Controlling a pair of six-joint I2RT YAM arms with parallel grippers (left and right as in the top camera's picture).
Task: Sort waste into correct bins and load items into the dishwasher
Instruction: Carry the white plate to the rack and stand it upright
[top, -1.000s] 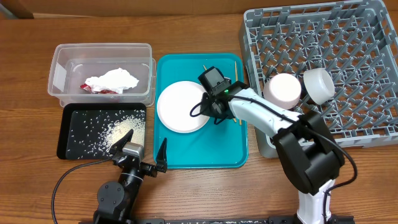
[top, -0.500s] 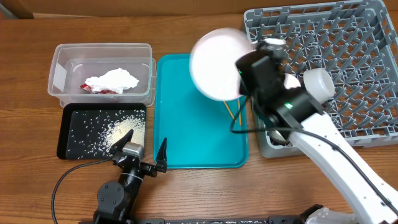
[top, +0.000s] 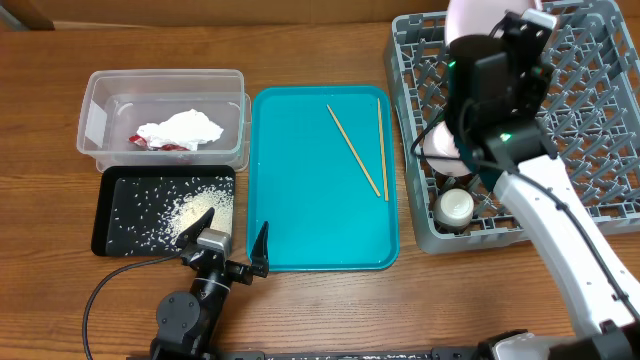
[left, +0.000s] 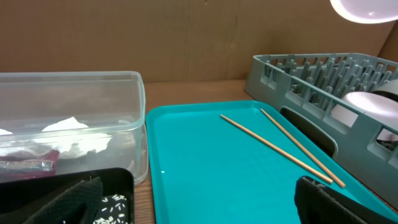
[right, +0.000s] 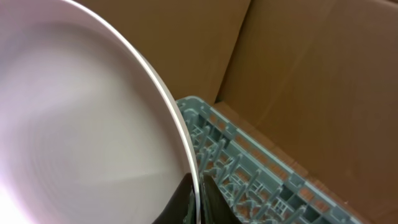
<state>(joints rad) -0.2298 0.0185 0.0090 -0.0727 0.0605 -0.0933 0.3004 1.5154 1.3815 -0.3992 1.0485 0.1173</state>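
Note:
My right gripper still has the white plate above open pegs, so it next needs to lower the plate into the rack's far end (top: 446, 55) (right: 225, 167), beyond the white bowl.
My right gripper (top: 508, 28) is shut on the rim of a white plate (top: 472, 16) and holds it on edge above the far left corner of the grey dish rack (top: 580, 100). In the right wrist view the fingers (right: 198, 199) pinch the plate's rim (right: 81, 124) over the rack's pegs (right: 249, 168). Two chopsticks (top: 355, 150) lie on the teal tray (top: 300, 230). My left gripper (top: 232, 245) is open and empty at the tray's front left corner, beside the black tray (top: 110, 225) of rice (top: 190, 208).
The clear tub (top: 95, 95) holds the white napkin (top: 180, 128) and red wrapper (top: 150, 143). A white bowl (top: 445, 145) and a small cup (top: 455, 205) sit in the rack's left side. A cardboard wall stands behind the table.
My right gripper has lifted the plate off the teal tray and carried it up and right over the rack, which uncovered the chopsticks. The left arm has not moved.

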